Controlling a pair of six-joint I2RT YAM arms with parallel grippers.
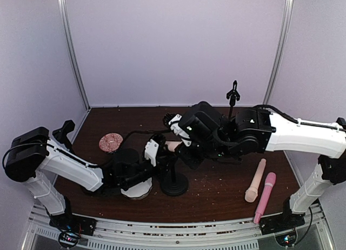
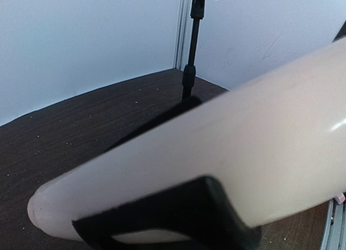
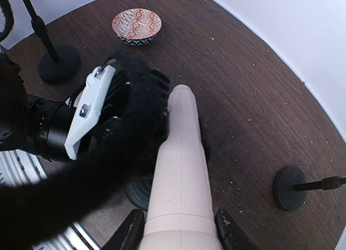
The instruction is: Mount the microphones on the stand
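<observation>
My right gripper will next carry the microphone outward and release it over the open tabletop between the bowl and the second stand, since that place lies outward.
My right gripper [image 1: 185, 147] is shut on the wide head end of a cream-peach microphone [image 3: 181, 169], its fingers [image 3: 127, 231] on either side. The slim end points at the top of the black stand [image 1: 175, 182] in the middle of the table. My left gripper [image 1: 158, 153] is at the stand's upper part and looks shut on it. In the left wrist view the microphone [image 2: 216, 147] fills the frame, and a black clip-like piece [image 2: 178, 220] lies against its underside. A second cream-peach microphone [image 1: 255, 181] and a pink one [image 1: 265, 197] lie at the front right.
A red-patterned bowl [image 1: 112, 142] sits at the left and also shows in the right wrist view [image 3: 137, 25]. A second black stand [image 1: 233, 96] rises at the back. The right wrist view shows two other stand bases [image 3: 59, 63] [image 3: 292, 188]. Crumbs dot the brown table [image 1: 216, 179].
</observation>
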